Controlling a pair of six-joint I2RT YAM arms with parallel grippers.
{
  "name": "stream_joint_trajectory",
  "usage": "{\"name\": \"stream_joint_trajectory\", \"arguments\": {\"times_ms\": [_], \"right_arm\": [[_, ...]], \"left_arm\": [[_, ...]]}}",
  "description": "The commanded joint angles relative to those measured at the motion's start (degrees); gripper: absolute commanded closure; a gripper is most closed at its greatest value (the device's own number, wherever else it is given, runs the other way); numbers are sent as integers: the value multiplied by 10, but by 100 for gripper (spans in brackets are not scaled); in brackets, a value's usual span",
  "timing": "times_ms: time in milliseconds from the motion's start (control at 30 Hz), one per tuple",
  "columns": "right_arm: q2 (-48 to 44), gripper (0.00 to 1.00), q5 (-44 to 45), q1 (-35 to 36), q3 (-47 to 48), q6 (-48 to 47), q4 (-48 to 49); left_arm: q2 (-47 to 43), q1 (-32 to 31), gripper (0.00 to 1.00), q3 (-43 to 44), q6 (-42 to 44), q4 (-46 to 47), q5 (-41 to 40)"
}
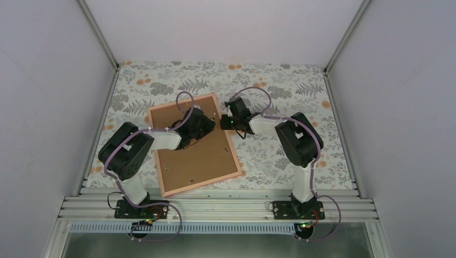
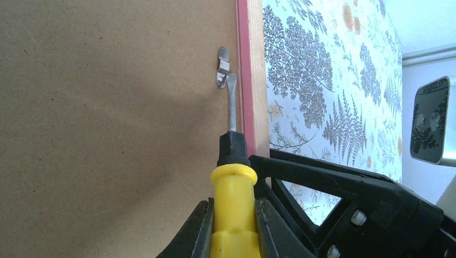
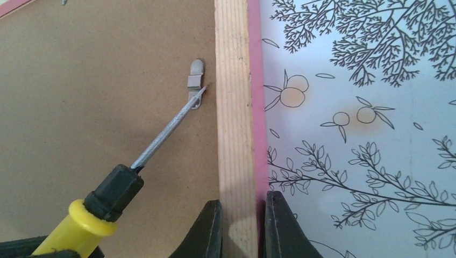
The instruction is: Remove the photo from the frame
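My right gripper drags the frame's wooden bar point(image 3: 232, 134) to the right in the top view next, swinging the slanted frame around, as the tab there already lies along its bar.
The picture frame point(image 1: 235, 164) lies face down on the table, its brown backing board point(image 1: 196, 158) up inside a pink wooden rim. The photo is hidden under the board. My left gripper point(image 2: 232, 228) is shut on a yellow-handled screwdriver point(image 2: 232, 193), whose blade tip touches a metal retaining tab point(image 2: 222, 67) by the frame's right rail. My right gripper point(image 3: 241, 228) is shut on that wooden rail point(image 3: 232, 134), one finger inside and one outside. The screwdriver point(image 3: 115, 191) and tab point(image 3: 196, 80) also show in the right wrist view.
The table is covered by a floral patterned cloth point(image 1: 279, 86). White walls close in the left, right and back sides. A metal rail point(image 1: 215, 207) runs along the near edge, with both arm bases on it.
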Motion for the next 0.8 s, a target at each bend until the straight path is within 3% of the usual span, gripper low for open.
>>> {"name": "stream_joint_trajectory", "arguments": {"times_ms": [0,500,767], "right_arm": [[-9,96,-12,-1,-21,42,-42],[-12,96,-9,-1,-30,53,-32],[-22,96,3,-3,-30,53,-36]], "left_arm": [[-14,12,98,-12,-40,-13,-70],[-54,26,98,-30,-67,-14,-54],[-128,31,98,-47,-14,-26,-49]]}}
